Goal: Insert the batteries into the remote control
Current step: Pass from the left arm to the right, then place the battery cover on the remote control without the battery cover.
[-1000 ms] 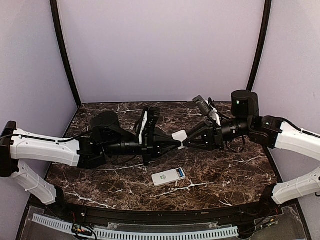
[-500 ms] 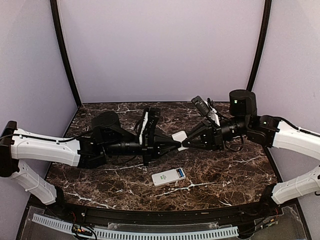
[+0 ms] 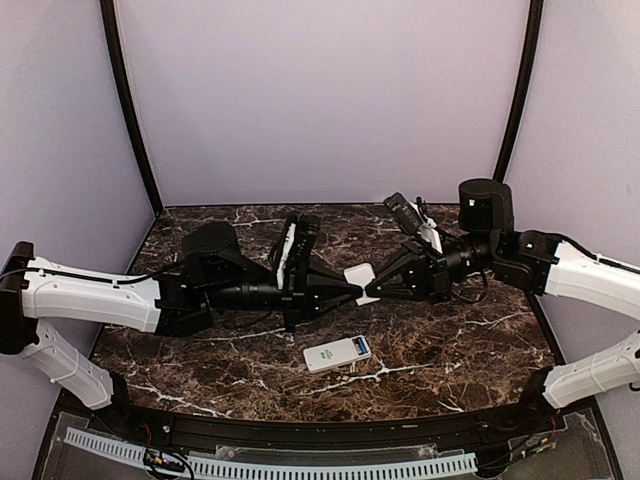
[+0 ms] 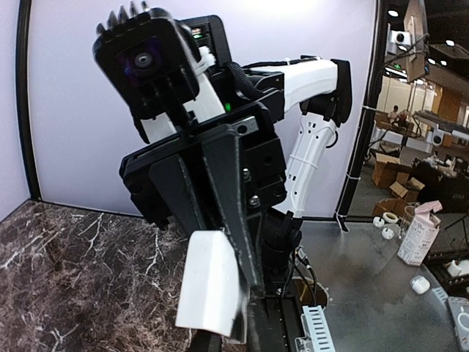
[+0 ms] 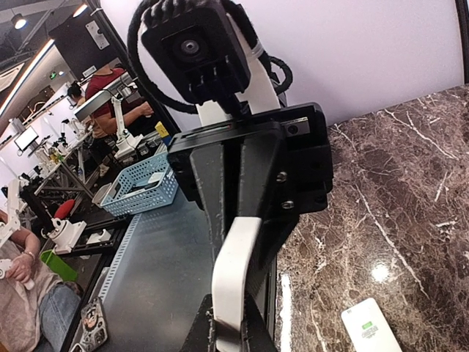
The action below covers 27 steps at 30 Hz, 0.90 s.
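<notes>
The white plate (image 3: pixel 358 272) in my right gripper comes down onto the blue-patched end of the remote control (image 3: pixel 338 354) next for release there, since that end still lies uncovered.
The white remote control (image 3: pixel 338 354) lies flat on the marble near the front centre, plain side up, with a small green label and a blue patch at its right end. It also shows in the right wrist view (image 5: pixel 374 326). No loose batteries show. My left gripper (image 3: pixel 354 289) and right gripper (image 3: pixel 371 289) meet tip to tip above the table. Both are closed on a small flat white plate (image 3: pixel 358 272). The plate shows flat-on in the left wrist view (image 4: pixel 212 282) and edge-on in the right wrist view (image 5: pixel 236 282).
Purple walls close the table at the back and sides. A white slotted cable rail (image 3: pixel 270 466) runs along the near edge. A blue basket (image 5: pixel 139 187) stands off the table beyond the front edge.
The right arm has shifted very slightly. Both grippers still hold the white plate between them. The remote has not moved.
</notes>
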Motion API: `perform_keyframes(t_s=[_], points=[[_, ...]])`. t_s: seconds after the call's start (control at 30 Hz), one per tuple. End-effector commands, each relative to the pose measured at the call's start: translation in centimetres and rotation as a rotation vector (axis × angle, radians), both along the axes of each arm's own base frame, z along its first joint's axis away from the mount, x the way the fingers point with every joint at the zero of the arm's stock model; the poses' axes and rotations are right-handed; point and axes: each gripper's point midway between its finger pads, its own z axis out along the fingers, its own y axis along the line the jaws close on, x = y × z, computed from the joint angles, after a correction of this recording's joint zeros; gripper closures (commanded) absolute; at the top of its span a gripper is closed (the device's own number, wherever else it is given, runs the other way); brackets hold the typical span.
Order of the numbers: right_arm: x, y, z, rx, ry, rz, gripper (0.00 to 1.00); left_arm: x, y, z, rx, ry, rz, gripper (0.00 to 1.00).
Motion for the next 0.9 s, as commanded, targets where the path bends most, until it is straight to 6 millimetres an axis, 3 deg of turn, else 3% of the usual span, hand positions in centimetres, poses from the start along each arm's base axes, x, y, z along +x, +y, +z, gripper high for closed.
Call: perform_keyframes(t_s=[0.0,0.07,0.3,0.43,0.5,0.6,0.63,0.7,0.87], points=[[0.2,0.3,0.8,0.014,0.013,-0.015,1.0,0.1,-0.2,-0.2,0.005,-0.027,0.017,0.73],[0.2,0.3,0.8,0.013,0.014,-0.014,1.0,0.2,-0.1,-0.3,0.008,-0.025,0.023,0.67],[0.4,0.1,0.4,-0.005,0.022,-0.037,1.0,0.5,0.2,-0.4,0.014,-0.029,0.038,0.66],[0.7,-0.2,0.0,-0.023,0.047,-0.067,1.0,1.0,0.5,-1.0,0.039,-0.033,0.075,0.49],[1.0,-0.4,-0.5,-0.045,0.066,-0.087,1.0,1.7,0.8,-1.5,0.061,-0.037,0.123,0.3],[1.5,-0.7,-1.5,-0.076,0.101,-0.113,1.0,2.6,1.2,-2.9,0.118,-0.048,0.177,0.17],[1.7,-0.7,-1.9,-0.088,0.116,-0.123,1.0,3.0,1.3,-3.2,0.131,-0.048,0.197,0.09],[2.3,-0.9,-2.8,-0.12,0.149,-0.151,1.0,3.3,1.5,-3.9,0.165,-0.049,0.217,0.02],[4.7,-1.7,-6.5,-0.224,0.295,-0.247,1.0,4.2,3.2,-5.7,0.236,-0.055,0.301,0.01]])
